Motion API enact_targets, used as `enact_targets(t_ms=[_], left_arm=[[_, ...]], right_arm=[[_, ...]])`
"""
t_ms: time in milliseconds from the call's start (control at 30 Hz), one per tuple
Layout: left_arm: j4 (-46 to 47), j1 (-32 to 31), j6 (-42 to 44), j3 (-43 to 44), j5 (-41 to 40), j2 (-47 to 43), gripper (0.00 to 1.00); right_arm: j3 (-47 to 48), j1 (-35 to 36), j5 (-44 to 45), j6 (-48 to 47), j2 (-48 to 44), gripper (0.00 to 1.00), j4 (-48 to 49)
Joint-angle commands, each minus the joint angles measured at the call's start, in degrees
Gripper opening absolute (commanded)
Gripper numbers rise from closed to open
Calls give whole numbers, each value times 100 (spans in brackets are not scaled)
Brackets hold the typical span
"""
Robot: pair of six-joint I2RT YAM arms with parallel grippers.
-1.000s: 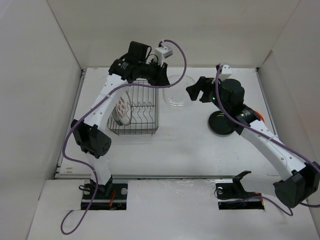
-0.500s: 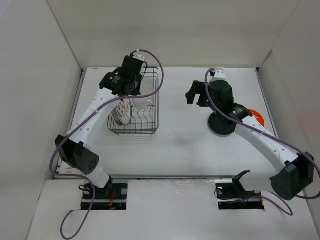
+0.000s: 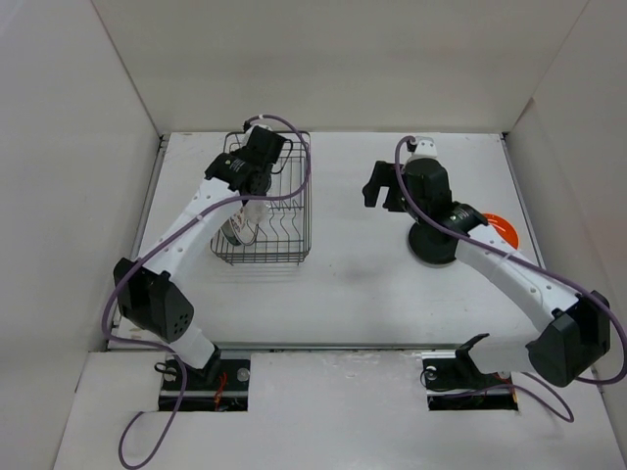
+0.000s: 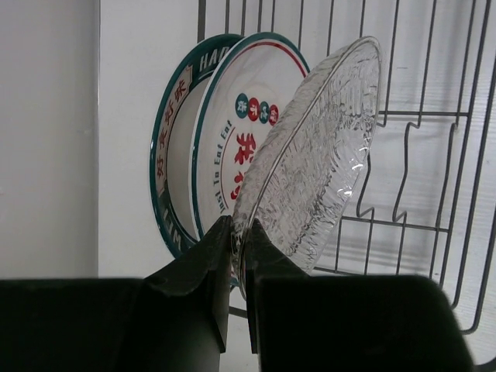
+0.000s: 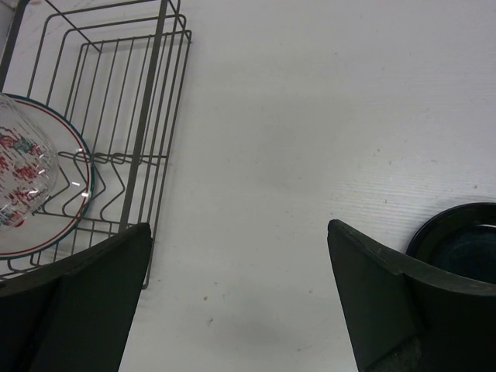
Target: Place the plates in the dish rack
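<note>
The clear plate (image 4: 318, 155) should go down between the rack's wires beside the white plate, where open slots show, and my left gripper will then let go of the plate's rim.
The dish rack (image 3: 263, 260) stands at the back left. My left gripper (image 4: 239, 232) is shut on the lower rim of the clear plate (image 4: 318, 155), holding it upright and tilted inside the rack (image 4: 434, 163). The plate leans beside the white plate with red marks (image 4: 236, 132). Behind that stands the blue-rimmed plate (image 4: 172, 155). In the top view, the left gripper (image 3: 251, 196) hangs over the rack's left half. My right gripper (image 5: 239, 229) is open and holds nothing above bare table, right of the rack (image 5: 116, 93). The black plate (image 3: 434, 245) and the orange plate (image 3: 502, 227) lie under the right arm.
White walls close in the table on the left, back and right. The right gripper (image 3: 380, 186) hovers between the rack and the black plate (image 5: 461, 240). The rack's right-hand slots hold nothing.
The left arm swung left, carrying the clear plate from the table right of the rack into the rack. The right gripper opened wide and drew back slightly.
</note>
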Motion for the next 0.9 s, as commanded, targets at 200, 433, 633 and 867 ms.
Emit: enact_targets(t_ms=[200, 433, 633, 867], left_arm=[[435, 13, -195, -420, -385, 71, 0], [550, 13, -248, -543, -218, 360, 0], [550, 13, -187, -543, 316, 511, 22], [497, 13, -19, -298, 958, 292, 74]], right_arm=[[106, 66, 57, 10, -23, 99, 123], [-17, -188, 170, 70, -85, 99, 123], [-210, -566, 776, 746, -330, 99, -561], [-2002, -1849, 461, 1493, -1296, 99, -571]])
